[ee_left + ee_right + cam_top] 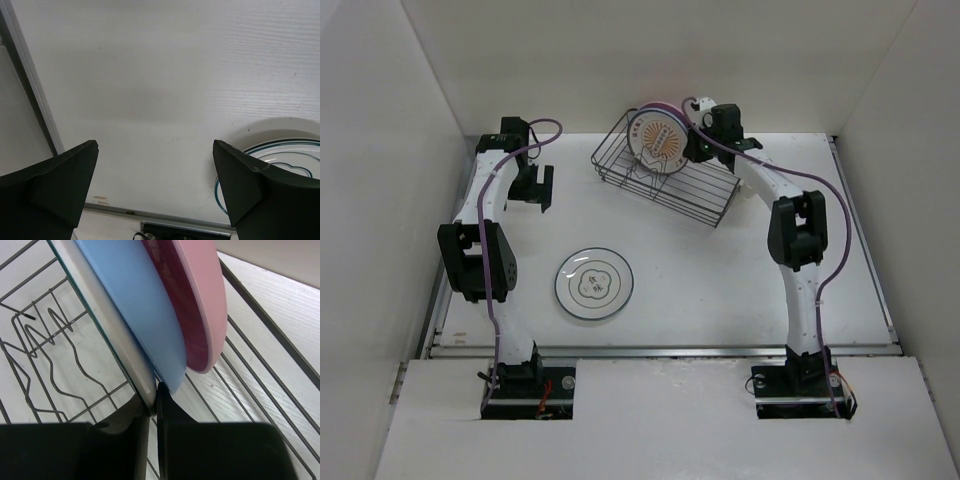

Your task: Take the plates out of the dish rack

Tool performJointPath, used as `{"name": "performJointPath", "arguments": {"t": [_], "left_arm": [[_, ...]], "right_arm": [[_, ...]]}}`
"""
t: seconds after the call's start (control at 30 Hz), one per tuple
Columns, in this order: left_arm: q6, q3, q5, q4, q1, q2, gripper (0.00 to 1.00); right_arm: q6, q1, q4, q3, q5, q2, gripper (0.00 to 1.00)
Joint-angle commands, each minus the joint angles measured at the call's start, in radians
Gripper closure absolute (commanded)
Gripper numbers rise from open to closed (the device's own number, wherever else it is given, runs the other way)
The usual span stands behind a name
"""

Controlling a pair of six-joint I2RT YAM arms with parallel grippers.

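Note:
The teal-rimmed white plate (595,283) lies flat and empty, so the robot's right gripper will lift from the rack (672,185), swing back while tilting, and go down to release there.
The black wire dish rack (672,185) stands at the back centre. An orange-sunburst white plate (658,140) stands upright at its front, with a blue plate (135,300) and a pink plate (200,295) behind it. My right gripper (698,146) is at the plates' right edge. In the right wrist view it (154,405) is shut on the rim of the white plate (107,325). A teal-rimmed white plate (595,283) lies flat on the table and also shows in the left wrist view (280,155). My left gripper (532,190) is open and empty above the table (155,190).
White walls close in the table on the left, back and right. A metal rail (660,350) runs along the table's near edge. The rack's wavy wire dividers (50,370) lie in front of the gripped plate.

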Motion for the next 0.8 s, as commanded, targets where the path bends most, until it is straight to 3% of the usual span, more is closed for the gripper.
{"name": "performJointPath", "arguments": {"t": [0.0, 0.27, 0.57, 0.67, 0.77], "left_arm": [[-0.007, -0.009, 0.008, -0.025, 0.003, -0.035, 0.02], [-0.007, -0.028, 0.008, -0.006, 0.003, -0.063, 0.02], [-0.007, -0.060, 0.008, 0.003, 0.003, -0.083, 0.02], [-0.007, -0.060, 0.008, 0.012, 0.003, -0.092, 0.02], [-0.016, -0.060, -0.001, 0.012, 0.003, -0.101, 0.02]], "right_arm": [[0.026, 0.001, 0.028, -0.006, -0.039, -0.144, 1.00], [0.006, 0.042, 0.095, -0.070, 0.010, -0.299, 1.00], [-0.013, 0.060, 0.085, -0.125, -0.007, -0.361, 1.00], [-0.014, 0.070, 0.045, -0.125, -0.051, -0.361, 1.00], [-0.024, 0.070, -0.024, -0.112, -0.265, -0.361, 1.00]]}}
